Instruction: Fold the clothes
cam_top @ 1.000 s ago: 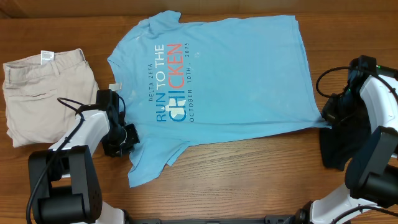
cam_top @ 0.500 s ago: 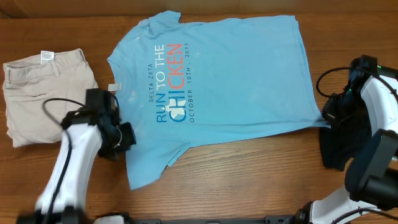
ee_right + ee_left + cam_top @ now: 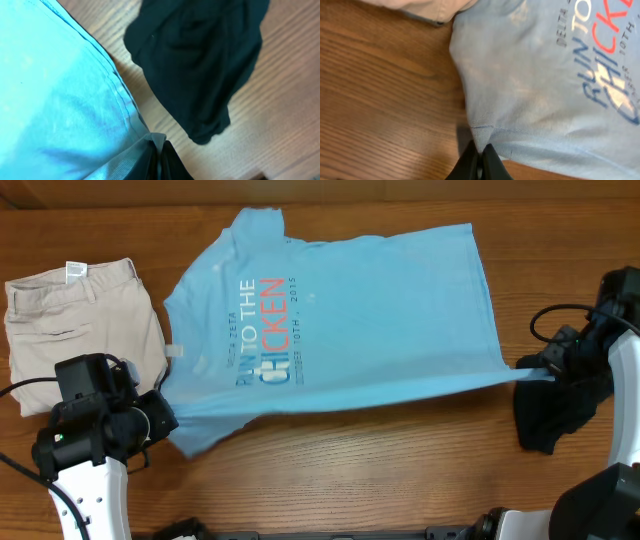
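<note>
My right gripper is holding the shirt corner and should next carry it away from the lettering over the black garment [image 3: 555,405] [image 3: 198,67]. Then it should move the shirt corner outward before I let go of it.
The light-blue T-shirt [image 3: 340,320] with white and red lettering lies across the table's middle, its near edge lifted and stretched between both grippers. My left gripper [image 3: 160,418] is shut on the shirt's near-left sleeve corner [image 3: 481,135]. My right gripper [image 3: 545,367] is shut on the shirt's near-right hem corner [image 3: 150,142]. The beige khaki shorts [image 3: 75,330] lie folded at the far left. The black garment [image 3: 555,405] lies crumpled at the right, below the right gripper; it also shows in the right wrist view [image 3: 200,65].
The wooden table [image 3: 380,470] shows bare wood along the front. The left arm's body [image 3: 85,440] stands at the front left and the right arm [image 3: 625,350] at the right edge.
Both grippers have lifted and pulled apart, raising the shirt's near edge taut. The left arm moved up and to the left; the shirt shifted left and its lower sleeve was drawn up and back.
</note>
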`<state>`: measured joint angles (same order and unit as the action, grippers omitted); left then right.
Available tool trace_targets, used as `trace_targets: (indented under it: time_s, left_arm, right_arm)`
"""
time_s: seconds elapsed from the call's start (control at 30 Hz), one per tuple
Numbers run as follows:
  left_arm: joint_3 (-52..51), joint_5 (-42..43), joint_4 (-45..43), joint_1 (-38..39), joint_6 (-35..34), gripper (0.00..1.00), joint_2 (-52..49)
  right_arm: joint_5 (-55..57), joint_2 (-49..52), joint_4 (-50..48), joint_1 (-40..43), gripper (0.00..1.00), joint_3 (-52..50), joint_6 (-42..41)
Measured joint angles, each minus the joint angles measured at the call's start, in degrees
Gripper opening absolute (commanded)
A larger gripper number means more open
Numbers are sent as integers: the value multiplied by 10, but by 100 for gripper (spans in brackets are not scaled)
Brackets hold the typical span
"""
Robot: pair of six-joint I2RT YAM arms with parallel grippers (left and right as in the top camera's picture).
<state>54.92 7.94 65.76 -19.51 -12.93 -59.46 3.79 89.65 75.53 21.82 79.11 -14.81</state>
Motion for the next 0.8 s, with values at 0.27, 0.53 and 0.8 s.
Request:
trace_targets:
  time_s: [0.27, 0.53, 0.8]
  left_arm:
    - [0, 7, 4, -5, 0, 4, 0]
    - [0, 14, -112, -5, -6, 6, 0]
    - [0, 35, -236, 3, -18, 7, -78]
  right_arm:
    - [-4, -32, 15, 14, 5, 0, 0]
    - [-33, -42, -68, 0, 9, 0, 16]
    - [-37, -16, -152, -16, 9, 0, 22]
